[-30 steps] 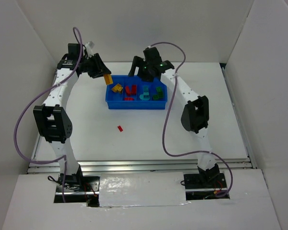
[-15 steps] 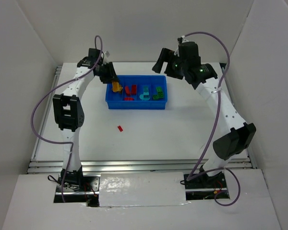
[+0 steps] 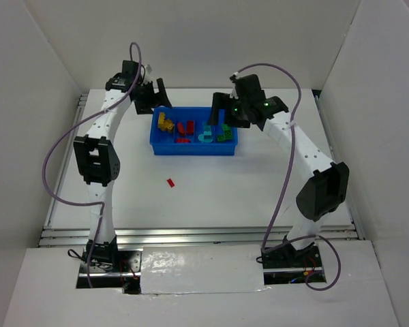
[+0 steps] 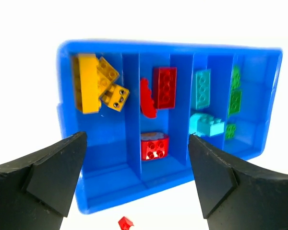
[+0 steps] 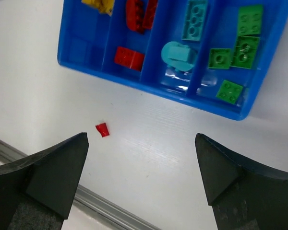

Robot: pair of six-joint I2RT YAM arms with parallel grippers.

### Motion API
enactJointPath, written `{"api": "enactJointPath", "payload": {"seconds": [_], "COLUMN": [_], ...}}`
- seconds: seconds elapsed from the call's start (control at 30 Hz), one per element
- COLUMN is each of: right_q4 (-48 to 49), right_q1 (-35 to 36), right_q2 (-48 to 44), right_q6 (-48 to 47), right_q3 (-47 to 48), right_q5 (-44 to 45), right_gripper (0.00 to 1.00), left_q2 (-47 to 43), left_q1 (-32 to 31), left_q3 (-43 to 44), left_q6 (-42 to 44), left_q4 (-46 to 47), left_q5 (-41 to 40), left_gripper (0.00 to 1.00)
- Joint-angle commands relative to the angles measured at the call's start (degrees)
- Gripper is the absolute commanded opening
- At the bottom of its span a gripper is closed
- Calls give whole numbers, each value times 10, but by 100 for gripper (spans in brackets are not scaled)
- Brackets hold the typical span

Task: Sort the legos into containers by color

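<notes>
The right gripper swings back and down around the red lego next, since the red lego, the only one outside the tray [image 3: 191, 151], lies to the left in the top view.
The blue tray [image 3: 191, 151] of four containers sits at the table's far middle. In the left wrist view its compartments [image 4: 105, 158] hold, from left to right, yellow legos [image 4: 92, 86], red legos [image 4: 163, 87], teal legos [image 4: 202, 89] and green legos [image 4: 235, 101]. One small red lego [image 3: 170, 182] lies loose on the table in front of the tray, seen too as the red lego [image 5: 102, 129] in the right wrist view. My left gripper [image 3: 157, 97] hovers open and empty over the tray's far left corner. My right gripper [image 3: 219, 113] is open and empty above the tray's right half.
White walls enclose the table on three sides. A metal rail [image 3: 198, 235] runs along the near edge, behind both arm bases. The loose red brick lies well apart from the tray, on white table surface.
The left gripper carried a yellow brick over the left compartment, opened and let it drop in, then drew back. The right arm swung out to the right and came back over the tray.
</notes>
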Motion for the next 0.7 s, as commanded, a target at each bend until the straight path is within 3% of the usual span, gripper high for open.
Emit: {"api": "enactJointPath", "payload": {"seconds": [0.0,0.1,0.33,0.5,0.67], "right_q4": [5,-1,-36,-46,-50], "right_q1": [88,156,263,299,315], "right_q2": [27,74,186,259,330], "right_q6": [-71,-90,-101,-89,-86], "right_q3": [28,33,73,106,151], "right_q5": [18,0,15,42,126], "right_gripper": [100,99,95,92,89], "left_q2": [-89,-158,-288,-374,-389], "left_q1": [6,29,94,105,105], "left_q3": [43,-20,-208,-310,-309], "left_q6": [-18,-80,-106,-113,-116], "left_q4": [-38,-75,-119,-89,-101], "left_q5": [-93,-198,-289,-264,-248], "left_gripper": [99,99,99,100,100]}}
